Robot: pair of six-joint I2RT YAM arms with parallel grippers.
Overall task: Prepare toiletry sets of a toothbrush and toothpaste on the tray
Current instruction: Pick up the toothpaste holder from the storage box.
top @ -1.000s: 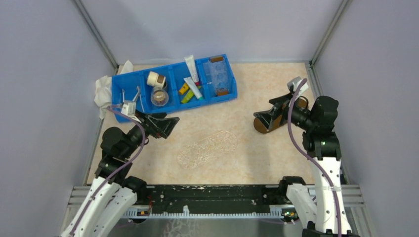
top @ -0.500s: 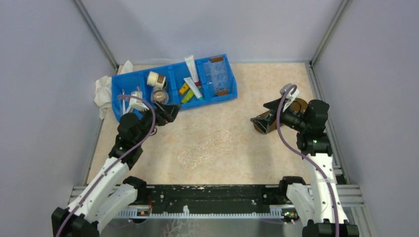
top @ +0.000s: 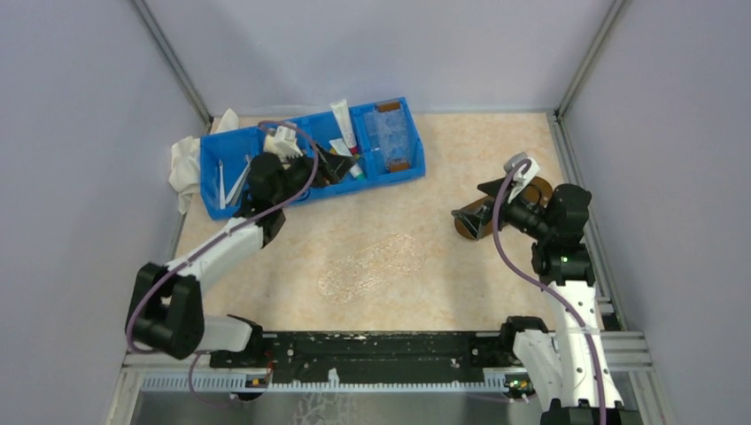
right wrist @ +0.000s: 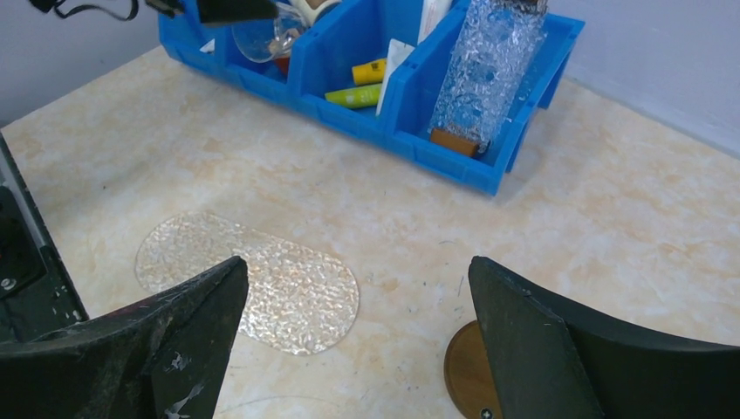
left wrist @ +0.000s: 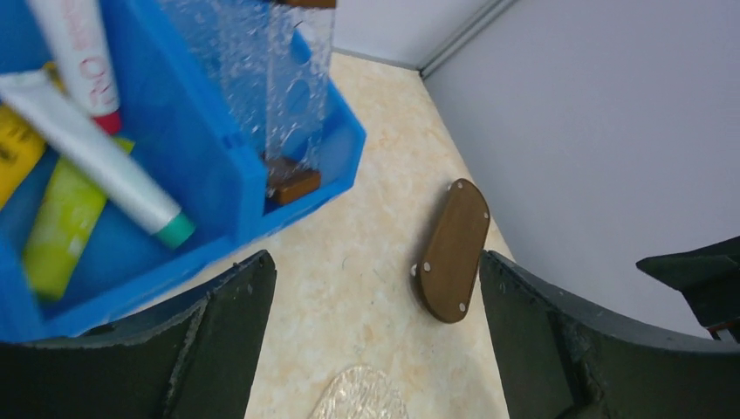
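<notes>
My left gripper goes outward and toward the right in the top view to the clear piece's middle [top: 390, 137] [left wrist: 297, 96] next, since it lies outward on that side.
Several toothbrushes [top: 232, 181] lie in the left compartment of the blue bin [top: 403, 168]. Toothpaste tubes sit in a middle compartment: a white one with a green cap [left wrist: 96, 157], a white one with a red cap [left wrist: 78, 52] and a yellow-green one [left wrist: 61, 227]. My left gripper [top: 332, 168] [left wrist: 373, 262] hangs open and empty over the bin's front edge by that compartment. The clear textured oval tray [top: 372, 266] [right wrist: 249, 279] lies bare mid-table. My right gripper [top: 469, 217] [right wrist: 356, 266] is open and empty above the table, right of the tray.
A brown wooden oval [top: 496, 212] [left wrist: 454, 250] lies under my right gripper. The bin's right compartment holds a clear bubbly piece with brown ends [right wrist: 484, 70]. A clear cup [right wrist: 262, 35] sits in the bin [right wrist: 349, 118]. A white cloth [top: 186, 164] lies left of the bin.
My left arm has stretched forward and right, from in front of the toothbrush compartment to over the toothpaste compartment. My right gripper has shifted slightly left and stayed open.
</notes>
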